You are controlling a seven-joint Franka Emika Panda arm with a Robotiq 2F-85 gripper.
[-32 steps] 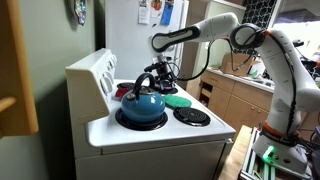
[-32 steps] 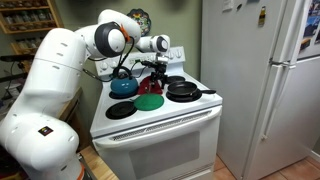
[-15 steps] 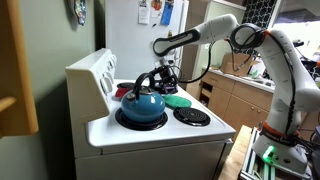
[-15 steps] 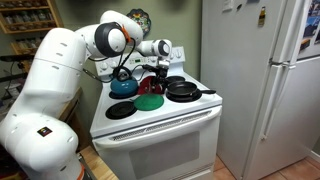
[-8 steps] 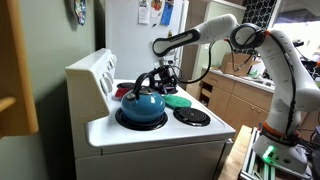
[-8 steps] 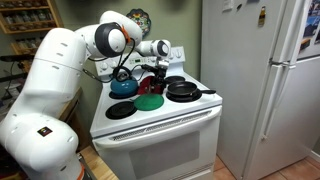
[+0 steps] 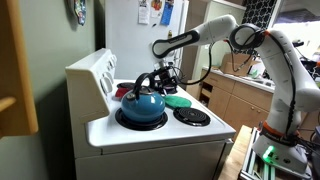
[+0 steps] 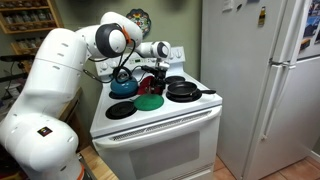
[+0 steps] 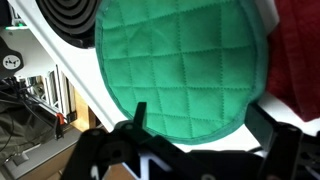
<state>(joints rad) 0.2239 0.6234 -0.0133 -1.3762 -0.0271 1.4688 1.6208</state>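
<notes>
The gripper should next go down onto the edge of the green pot holder by the red cloth and close, because that edge is below, between the gripper's open fingers.
My gripper (image 9: 200, 118) is open and empty, with its two black fingers spread over the near edge of a round green quilted pot holder (image 9: 180, 60). The pot holder lies flat on the white stove top (image 7: 160, 135) and shows in both exterior views (image 7: 178, 101) (image 8: 149, 101). In both exterior views the gripper (image 7: 163, 78) (image 8: 155, 76) hangs just above the middle of the stove, by the pot holder's edge on the side toward a black pan. A red cloth item (image 9: 295, 60) (image 8: 148, 85) lies right beside the pot holder.
A black pan (image 8: 182, 88) sits on a front burner. A bare coil burner is beside the pot holder. The stove's back panel (image 7: 95, 72) stands behind the kettle. A white fridge (image 8: 262, 80) stands beside the stove.
The gripper has dropped slightly toward the stove top. Nothing else has moved.
</notes>
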